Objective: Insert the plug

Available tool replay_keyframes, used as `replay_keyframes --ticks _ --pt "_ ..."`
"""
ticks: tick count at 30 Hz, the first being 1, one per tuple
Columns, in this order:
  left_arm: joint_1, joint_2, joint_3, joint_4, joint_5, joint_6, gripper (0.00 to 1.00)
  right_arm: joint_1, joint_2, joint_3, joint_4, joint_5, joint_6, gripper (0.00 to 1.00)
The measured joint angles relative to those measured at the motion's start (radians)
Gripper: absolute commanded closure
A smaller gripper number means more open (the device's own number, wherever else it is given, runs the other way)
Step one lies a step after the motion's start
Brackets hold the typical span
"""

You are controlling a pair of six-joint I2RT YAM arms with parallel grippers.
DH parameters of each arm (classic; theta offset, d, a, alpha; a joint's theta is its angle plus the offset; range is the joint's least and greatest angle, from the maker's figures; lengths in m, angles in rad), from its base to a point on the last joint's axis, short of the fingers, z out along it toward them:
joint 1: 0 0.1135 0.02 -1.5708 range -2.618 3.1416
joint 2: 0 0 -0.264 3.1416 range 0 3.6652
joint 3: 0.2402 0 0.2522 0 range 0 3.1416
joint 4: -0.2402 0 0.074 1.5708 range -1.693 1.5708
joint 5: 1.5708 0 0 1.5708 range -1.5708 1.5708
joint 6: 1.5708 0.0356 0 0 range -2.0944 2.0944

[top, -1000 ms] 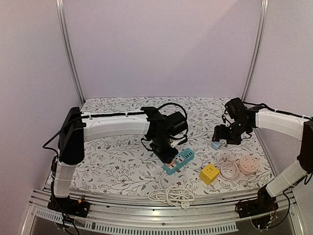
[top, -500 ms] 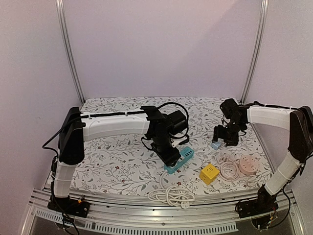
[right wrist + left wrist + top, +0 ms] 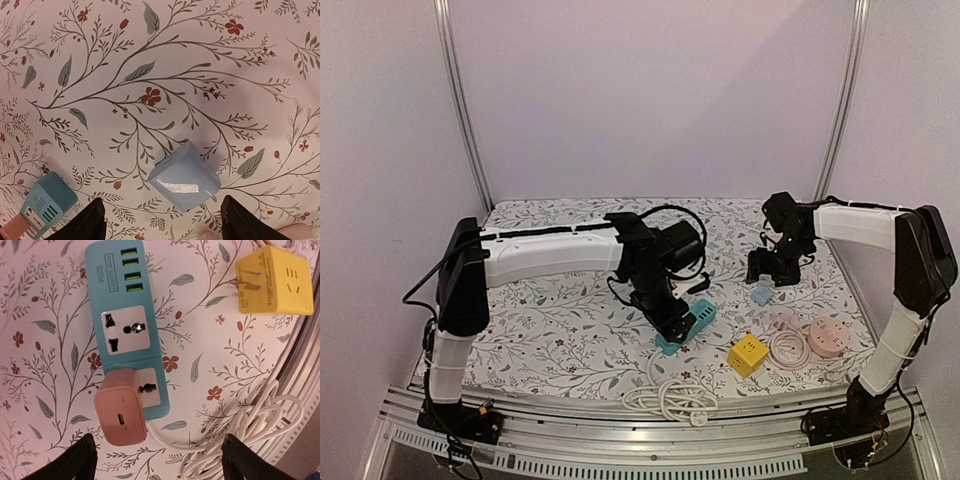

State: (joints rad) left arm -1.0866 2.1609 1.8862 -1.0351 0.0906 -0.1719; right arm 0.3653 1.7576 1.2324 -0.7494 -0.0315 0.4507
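The pale blue plug (image 3: 762,294) (image 3: 184,177) lies at an angle to the open fingers, so my right gripper needs to turn and lower around it to close on its sides.
A pink plug (image 3: 120,412) sits pushed into the end socket of the teal power strip (image 3: 122,305), seen in the left wrist view. My left gripper (image 3: 157,450) hovers just above it, open, its fingers well apart on either side and touching nothing. In the top view the left gripper (image 3: 672,322) covers the near end of the strip (image 3: 695,318). A pale blue plug (image 3: 184,177) lies on its side on the floral cloth. My right gripper (image 3: 162,205) is open above it, one finger on each side, with no contact visible.
A yellow cube adapter (image 3: 747,355) lies right of the strip, prongs showing. Beside it are a coiled pink cable (image 3: 788,347) and a round pink socket (image 3: 825,340). A bundle of white cable (image 3: 670,398) lies at the near edge. Metal frame posts stand at the back corners.
My left gripper has opened and let go of the pink plug, which stays in the strip. The right gripper has shifted left and farther back, staying above the blue plug.
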Motion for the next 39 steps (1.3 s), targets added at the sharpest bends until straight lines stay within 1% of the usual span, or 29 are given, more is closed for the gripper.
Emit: replay_keyframes --ticks 4,5,15,23,29,33,39 --pt "0.000 -0.024 0.011 0.002 0.023 -0.007 0.15 0.000 -0.005 -0.008 0.026 -0.009 -0.117 0.21" --pt "0.000 -0.031 0.016 0.002 0.030 -0.009 0.16 0.000 -0.007 -0.011 0.031 -0.010 -0.125 0.21" --pt "0.004 -0.064 0.047 0.006 0.083 -0.008 0.16 0.000 -0.075 -0.143 0.142 -0.023 -0.426 0.17" --pt "0.011 -0.068 0.053 0.001 0.098 0.000 0.18 -0.005 -0.129 -0.242 0.257 -0.091 -0.614 0.19" --pt "0.015 -0.070 0.055 0.000 0.098 0.005 0.18 -0.065 -0.135 -0.333 0.319 -0.141 -0.685 0.20" --pt "0.016 -0.074 0.055 0.000 0.101 0.005 0.19 -0.078 -0.157 -0.366 0.358 -0.163 -0.707 0.22" --pt "0.016 -0.074 0.057 -0.002 0.104 0.007 0.19 -0.078 -0.162 -0.372 0.421 -0.190 -0.725 0.34"
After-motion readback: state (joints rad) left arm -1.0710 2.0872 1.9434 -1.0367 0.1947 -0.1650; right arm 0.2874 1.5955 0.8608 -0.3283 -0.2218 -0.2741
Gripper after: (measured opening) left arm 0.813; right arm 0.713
